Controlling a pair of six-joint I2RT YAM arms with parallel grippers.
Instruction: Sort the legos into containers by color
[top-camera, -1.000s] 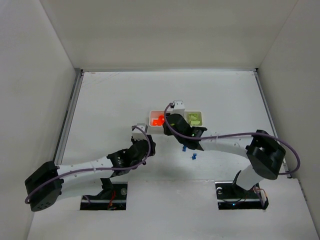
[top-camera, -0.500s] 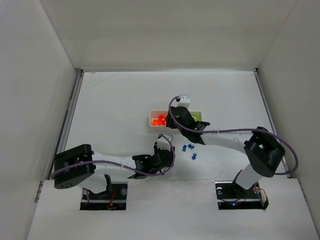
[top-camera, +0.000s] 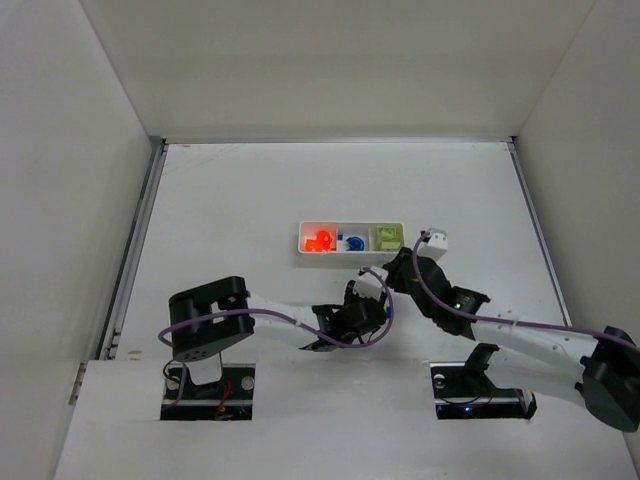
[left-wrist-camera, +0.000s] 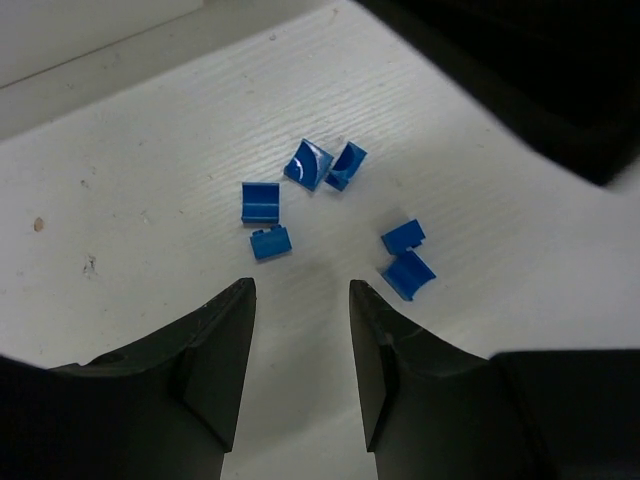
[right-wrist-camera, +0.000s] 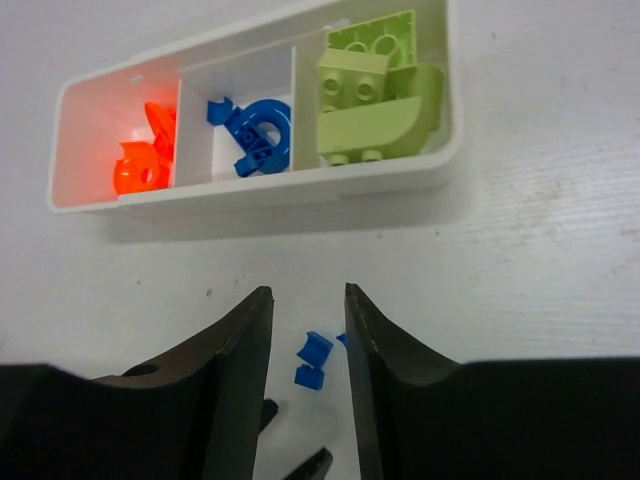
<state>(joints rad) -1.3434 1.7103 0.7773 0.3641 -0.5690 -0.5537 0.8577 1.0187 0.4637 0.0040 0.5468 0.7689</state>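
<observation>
Next, my left gripper needs to lower its open fingers outward around the nearest small blue lego, which lies below and outward of the gripper, its near side clear.
The white tray (top-camera: 350, 252) holds orange legos (top-camera: 318, 241) in its left compartment, several blue pieces (top-camera: 352, 242) in the middle one and lime-green legos (top-camera: 388, 238) in the right one. The right wrist view shows the tray (right-wrist-camera: 250, 190) with the same orange (right-wrist-camera: 140, 170), blue (right-wrist-camera: 255, 130) and green (right-wrist-camera: 375, 95) pieces. Several tiny dark-blue legos (left-wrist-camera: 270, 242) lie loose on the table just ahead of my left gripper (left-wrist-camera: 300, 290), which is open and empty. My right gripper (right-wrist-camera: 305, 295) is open and empty, with two blue legos (right-wrist-camera: 313, 350) showing between its fingers.
Both grippers are close together in front of the tray, left (top-camera: 378, 305) and right (top-camera: 392, 275). The right arm's black body (left-wrist-camera: 520, 70) fills the far right of the left wrist view. The left fingertips (right-wrist-camera: 262, 410) show at the bottom of the right wrist view.
My right gripper has pulled back from over the tray toward the near right, uncovering the compartments. My left gripper has swung right to the loose blue legos.
</observation>
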